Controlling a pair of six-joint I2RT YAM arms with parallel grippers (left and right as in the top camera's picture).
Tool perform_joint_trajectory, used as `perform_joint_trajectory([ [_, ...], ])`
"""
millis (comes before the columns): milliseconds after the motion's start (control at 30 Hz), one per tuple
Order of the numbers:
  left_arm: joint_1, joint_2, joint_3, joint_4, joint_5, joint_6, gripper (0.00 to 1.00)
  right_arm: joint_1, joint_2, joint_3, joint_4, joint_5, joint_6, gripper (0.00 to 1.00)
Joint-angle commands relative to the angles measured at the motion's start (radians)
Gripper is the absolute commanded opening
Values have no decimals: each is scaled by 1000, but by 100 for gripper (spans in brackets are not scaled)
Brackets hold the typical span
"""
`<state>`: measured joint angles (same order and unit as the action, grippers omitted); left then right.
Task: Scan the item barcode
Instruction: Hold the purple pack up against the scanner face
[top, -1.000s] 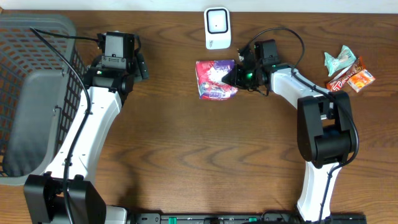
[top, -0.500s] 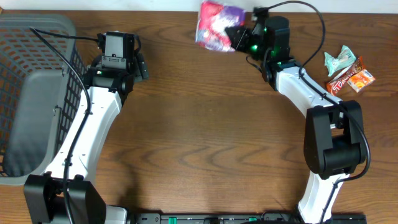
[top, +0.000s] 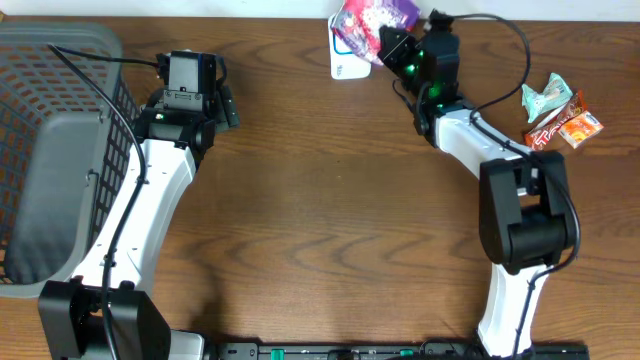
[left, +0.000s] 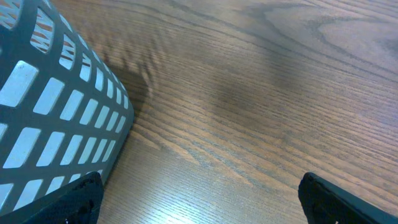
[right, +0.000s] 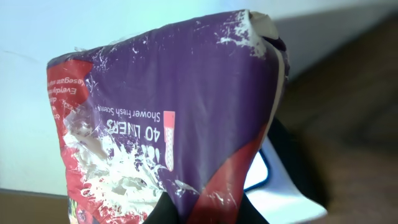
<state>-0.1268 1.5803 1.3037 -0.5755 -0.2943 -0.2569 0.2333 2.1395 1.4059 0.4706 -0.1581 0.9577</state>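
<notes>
I should swing my right gripper down and release the packet onto the orange-red snack packets, because they are below it and to its right in the overhead view.
The item is a purple, red and white packet of liners (top: 365, 20), held up at the table's far edge by my right gripper (top: 393, 45), which is shut on its lower edge. The packet hangs over the top of the white barcode scanner (top: 343, 66) and covers part of it. In the right wrist view the packet (right: 168, 118) fills most of the frame above my right gripper (right: 202, 211), and the scanner (right: 283, 196) shows behind it at the lower right. No barcode shows on the side I see. My left gripper (left: 202, 205) stands wide open over bare wood, holding nothing.
A grey mesh basket (top: 40, 60) stands at the left, and its wall (left: 50, 106) is close beside my left gripper (top: 195, 95). A teal wrapper (top: 543, 97) and orange-red snack packets (top: 566, 125) lie at the right edge.
My right gripper has lifted the packet off the table and carried it to the far edge, then a little to the right, over the scanner. The left arm has not moved.
</notes>
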Motion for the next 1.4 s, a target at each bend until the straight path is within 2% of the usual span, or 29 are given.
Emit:
perform_joint_trajectory([
  [0, 2, 2, 6, 0, -13, 13, 99, 18, 8, 19, 5, -14, -15, 1],
  [300, 2, 2, 6, 0, -13, 13, 99, 19, 8, 58, -1, -94, -57, 1],
  [400, 2, 2, 6, 0, -13, 13, 99, 53, 8, 87, -21, -15, -55, 1],
  [533, 2, 2, 6, 0, -13, 13, 99, 86, 9, 135, -128, 96, -84, 1],
  [767, 2, 2, 6, 0, -13, 13, 99, 68, 9, 178, -187, 61, -196, 1],
  [967, 2, 2, 6, 0, -13, 13, 99, -47, -25, 260, -323, -21, -205, 1],
  [1067, 2, 2, 6, 0, -13, 13, 99, -137, -61, 290, -439, -8, -267, 1],
  [1233, 2, 2, 6, 0, -13, 13, 99, -314, -106, 309, -743, 142, -320, 1],
  [1367, 2, 2, 6, 0, -13, 13, 99, -491, -109, 307, -929, 145, -328, 1],
])
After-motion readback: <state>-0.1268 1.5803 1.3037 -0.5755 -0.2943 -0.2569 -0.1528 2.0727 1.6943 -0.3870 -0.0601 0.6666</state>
